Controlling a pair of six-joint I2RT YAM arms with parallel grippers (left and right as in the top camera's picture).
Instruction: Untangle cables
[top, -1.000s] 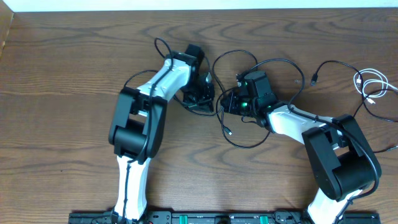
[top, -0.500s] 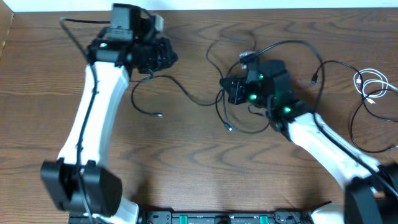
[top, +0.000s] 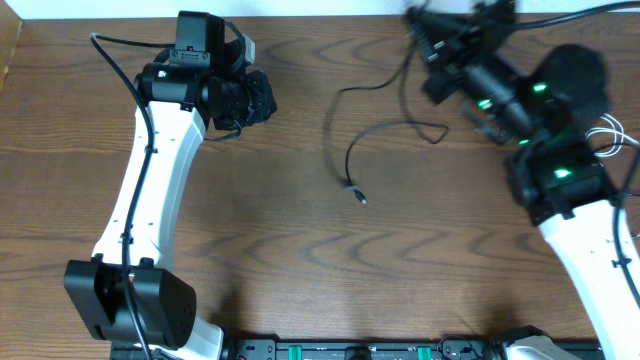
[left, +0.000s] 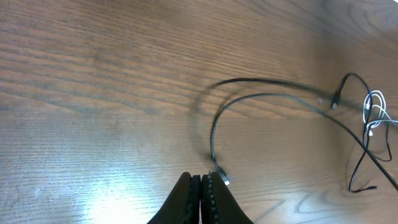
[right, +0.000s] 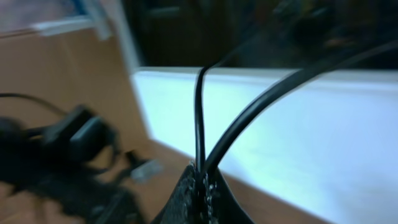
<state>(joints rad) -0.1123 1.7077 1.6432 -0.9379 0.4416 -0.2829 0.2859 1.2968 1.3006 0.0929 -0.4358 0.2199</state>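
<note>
My right gripper swings toward the white cable (top: 608, 135) next, tilts downward and lowers to release the strands, as its fingers hold them high above the table.
One black cable (top: 348, 170) lies in a loop on the table's middle, its plug end pointing toward me, and rises to the far right. My right gripper (top: 437, 48) is raised high at the back right, blurred, and is shut on this black cable (right: 200, 112); two strands leave the jaws (right: 200, 171). My left gripper (top: 265, 100) is shut and empty at the back left; in its wrist view the jaws (left: 202, 182) hang above the cable's loop (left: 214, 134). The white cable (top: 608, 135) lies at the far right and also shows in the left wrist view (left: 375, 112).
A second black cable (left: 356, 168) runs past the white one at the far right, mostly hidden by my right arm in the overhead view. A white wall edge (top: 300, 8) borders the table's back.
My right arm has swung up and to the back right with the black cable. The cable no longer hangs at my left gripper, which has moved up and to the back left.
</note>
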